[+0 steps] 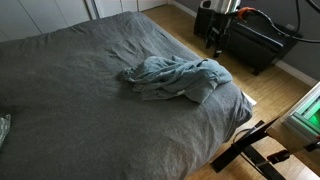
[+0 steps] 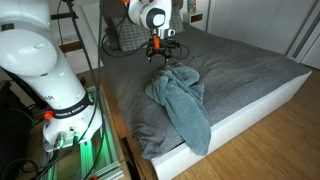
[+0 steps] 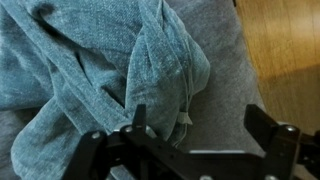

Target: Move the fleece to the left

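Note:
I need to move my gripper down and toward the left in the wrist view next, onto the fold at the fleece's edge (image 1: 200, 72) (image 3: 166, 80), because one finger is over bare sheet.
The fleece (image 1: 178, 79) is a crumpled blue-grey cloth lying on the grey bed; in an exterior view (image 2: 180, 100) part of it hangs over the bed's edge. In the wrist view it fills the upper left (image 3: 100, 60). My gripper (image 2: 160, 55) hovers just above the bed at the fleece's far end; in an exterior view it shows by the bed's right edge, near the fleece. In the wrist view the gripper (image 3: 195, 125) is open and empty, one finger by the fleece's edge, the other over bare sheet.
The grey bed (image 1: 70, 100) takes up most of the scene. A dark bench (image 1: 250, 45) stands beyond it. Wooden floor (image 2: 260, 140) lies beside the bed. My arm's white base (image 2: 77, 124) stands on a table next to the bed.

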Tool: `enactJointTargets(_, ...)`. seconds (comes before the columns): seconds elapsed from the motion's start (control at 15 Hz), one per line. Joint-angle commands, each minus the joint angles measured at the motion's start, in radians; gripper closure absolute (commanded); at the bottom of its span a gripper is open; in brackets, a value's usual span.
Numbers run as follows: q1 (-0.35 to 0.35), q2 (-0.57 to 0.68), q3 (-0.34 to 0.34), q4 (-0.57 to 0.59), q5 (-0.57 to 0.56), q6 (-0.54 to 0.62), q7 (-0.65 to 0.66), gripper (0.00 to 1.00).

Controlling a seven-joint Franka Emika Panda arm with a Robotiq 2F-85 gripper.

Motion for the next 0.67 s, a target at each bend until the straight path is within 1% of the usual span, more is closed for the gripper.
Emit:
enactJointTargets(0.0, 0.022, 0.109, -0.008, 0.047, -0.11, -0.002, 0.118, 0.0)
enactJointTargets(0.27, 0.051, 0.213, -0.025, 0.102, -0.212, 0.026, 0.242, 0.0)
enactJointTargets(0.4, 0.069, 0.261, -0.036, 0.142, -0.259, 0.013, 0.305, 0.0)
enactJointTargets(0.53, 0.117, 0.294, -0.081, 0.18, -0.324, 0.005, 0.397, 0.0)
enactJointTargets(0.6, 0.129, 0.31, -0.092, 0.198, -0.345, 0.003, 0.428, 0.0)
